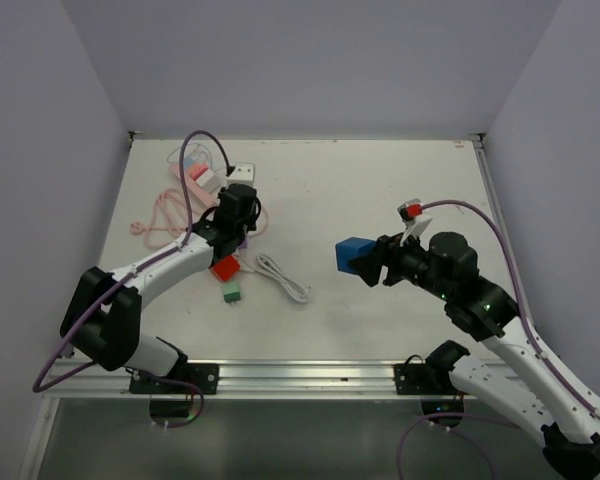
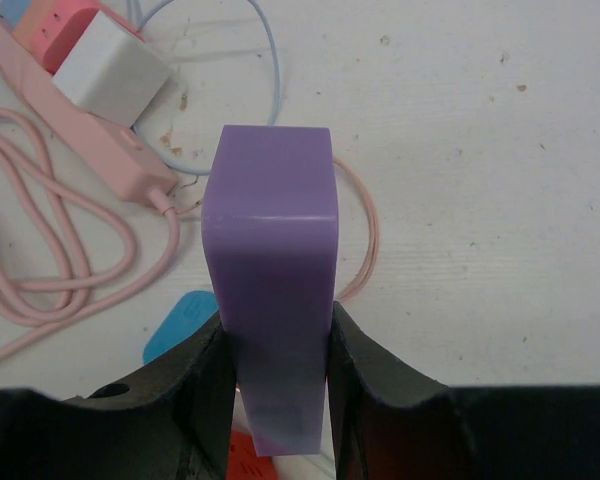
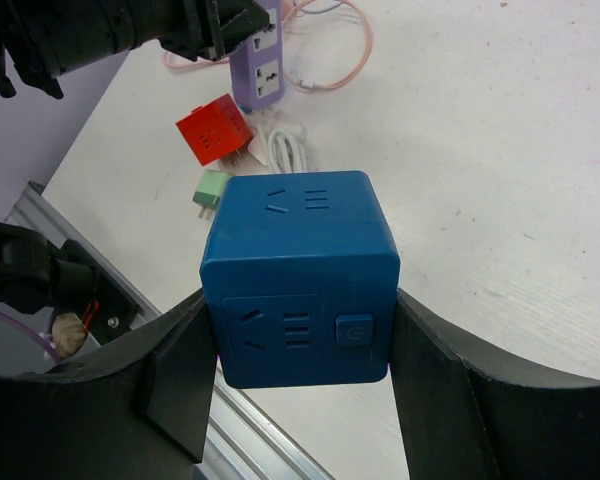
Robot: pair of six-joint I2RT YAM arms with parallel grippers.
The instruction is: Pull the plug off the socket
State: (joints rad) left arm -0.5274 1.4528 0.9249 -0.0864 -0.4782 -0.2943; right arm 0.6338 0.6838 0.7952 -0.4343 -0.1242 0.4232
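I will move my right gripper down and left in the top view to free the blue cube beside the coiled cable, as the tabletop [image 1: 304,267] is bare there.
My right gripper [image 3: 300,360] is shut on a blue cube socket [image 3: 298,275] and holds it above the table at centre right [image 1: 355,254]. The cube's visible faces show empty slots and a button, with no plug in them. My left gripper [image 2: 277,370] is shut on a purple socket strip [image 2: 270,250], at the left of the table [image 1: 242,240]. A red cube adapter [image 1: 225,268] and a small green plug [image 1: 231,292] lie loose just in front of it. A white plug block [image 2: 110,65] sits in a pink power strip [image 2: 110,150].
A coiled white cable [image 1: 283,277] lies right of the red cube. The pink strip's cord [image 1: 160,215] loops at the far left, near the side wall. A light blue flat piece [image 2: 178,325] lies under the left gripper. A metal rail [image 1: 300,375] runs along the near edge.
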